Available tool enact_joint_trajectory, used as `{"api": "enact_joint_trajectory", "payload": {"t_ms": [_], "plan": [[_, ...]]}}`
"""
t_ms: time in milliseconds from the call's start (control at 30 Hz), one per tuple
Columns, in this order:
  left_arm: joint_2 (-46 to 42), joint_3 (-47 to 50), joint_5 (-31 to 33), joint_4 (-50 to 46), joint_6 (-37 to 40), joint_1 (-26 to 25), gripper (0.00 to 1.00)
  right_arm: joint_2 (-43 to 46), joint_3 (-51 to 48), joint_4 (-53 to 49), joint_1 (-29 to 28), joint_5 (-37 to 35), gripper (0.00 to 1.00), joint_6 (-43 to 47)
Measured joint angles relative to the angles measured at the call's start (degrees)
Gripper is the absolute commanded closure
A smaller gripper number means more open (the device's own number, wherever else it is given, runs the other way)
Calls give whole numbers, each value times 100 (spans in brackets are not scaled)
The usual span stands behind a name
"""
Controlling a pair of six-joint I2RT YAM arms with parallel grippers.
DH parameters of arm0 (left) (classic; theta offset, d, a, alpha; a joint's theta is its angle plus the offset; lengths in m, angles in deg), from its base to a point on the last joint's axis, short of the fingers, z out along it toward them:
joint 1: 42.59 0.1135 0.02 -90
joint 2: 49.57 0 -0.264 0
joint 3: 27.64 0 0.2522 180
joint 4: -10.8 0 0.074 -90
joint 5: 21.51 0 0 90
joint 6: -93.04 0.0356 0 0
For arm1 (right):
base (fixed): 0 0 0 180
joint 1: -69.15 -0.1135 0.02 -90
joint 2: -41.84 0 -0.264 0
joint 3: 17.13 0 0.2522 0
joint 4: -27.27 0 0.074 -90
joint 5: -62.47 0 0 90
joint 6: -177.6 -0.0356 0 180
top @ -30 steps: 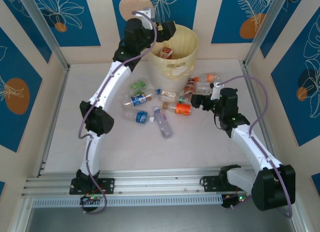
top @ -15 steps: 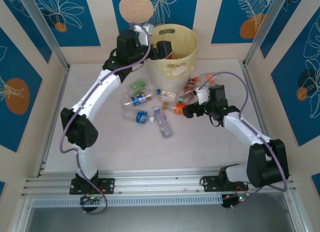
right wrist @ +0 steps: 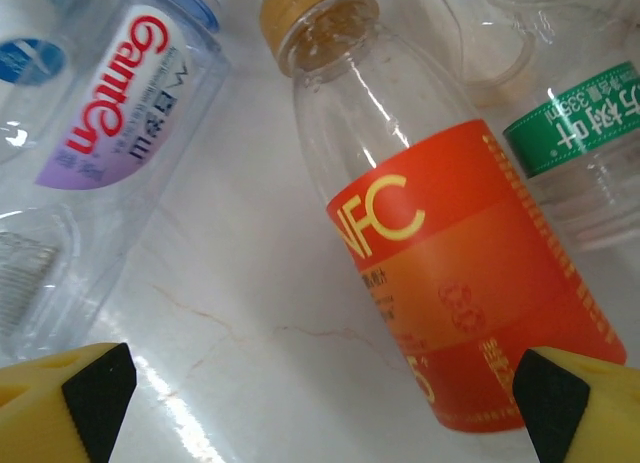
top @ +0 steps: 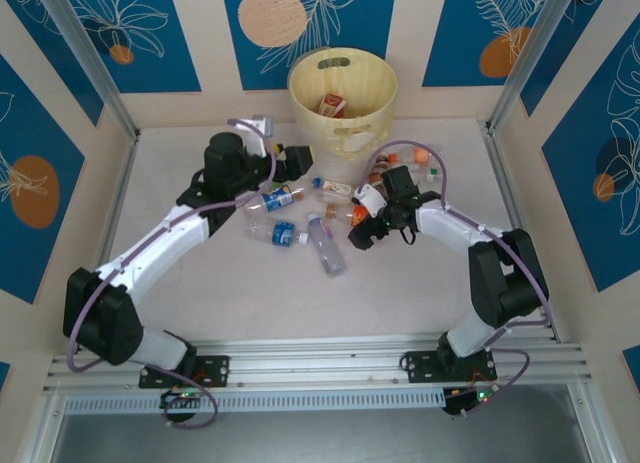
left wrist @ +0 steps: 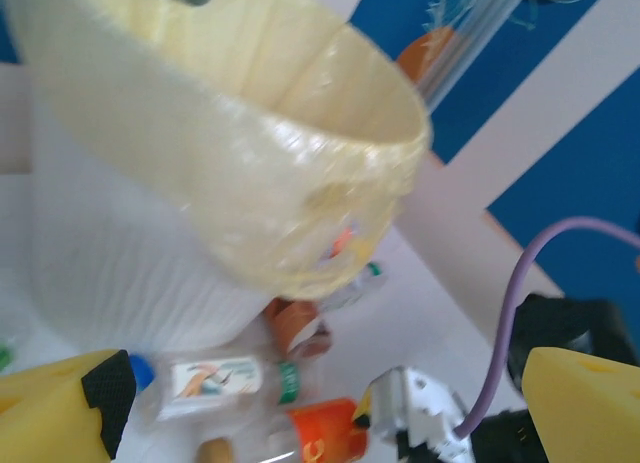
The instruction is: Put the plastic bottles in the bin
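Observation:
The bottle lies slanted to my right gripper's open fingers, with the bottle's base nearer one finger, so the gripper should turn and lower next onto the bottle's orange label (top: 358, 215) (right wrist: 455, 258).
The pale yellow bin (top: 343, 88) stands at the back centre with one small carton (top: 332, 105) lying inside it. Several plastic bottles (top: 300, 218) lie scattered on the table in front of it. My left gripper (top: 296, 160) hangs open and empty over the left of the pile, facing the bin (left wrist: 250, 133). My right gripper (top: 358, 235) is open, low over the table, with the orange-labelled bottle (right wrist: 450, 273) lying just ahead of and below its fingertips, untouched. A bottle with a purple and red label (right wrist: 110, 113) lies to its left. A green-labelled bottle (right wrist: 580, 123) lies to its right.
Metal frame posts (top: 95, 68) and blue patterned walls enclose the white table (top: 200, 293). In the left wrist view a white-labelled bottle (left wrist: 215, 378), a brown one (left wrist: 295, 323) and the right gripper (left wrist: 420, 418) lie below the bin. Bare table shows at the near left.
My left arm swung back from above the bin and came down to the left of the pile. My right gripper slid left and down toward the orange-labelled bottle.

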Motion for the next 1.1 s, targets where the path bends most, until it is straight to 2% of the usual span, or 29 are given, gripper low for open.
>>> {"api": "enact_joint_trajectory", "payload": {"t_ms": [200, 367, 567, 767, 833, 1100], "plan": [[-597, 798, 697, -26, 146, 44, 0, -389, 514, -264, -118, -415, 1, 597], [-855, 1182, 1128, -9, 68, 175, 0, -846, 1016, -483, -195, -479, 9, 1169], [-855, 1364, 1314, -157, -122, 297, 0, -1434, 1412, -741, -345, -529, 12, 1825], [-885, 1517, 1497, -238, -247, 326, 0, -1781, 1504, -964, -479, -748, 19, 2044], [-872, 1519, 1532, -299, -293, 350, 0, -1781, 1504, -929, -542, -752, 25, 2085], [-518, 1156, 2015, -1036, -710, 361, 0, -1961, 1617, -761, -704, -879, 37, 2068]]}}
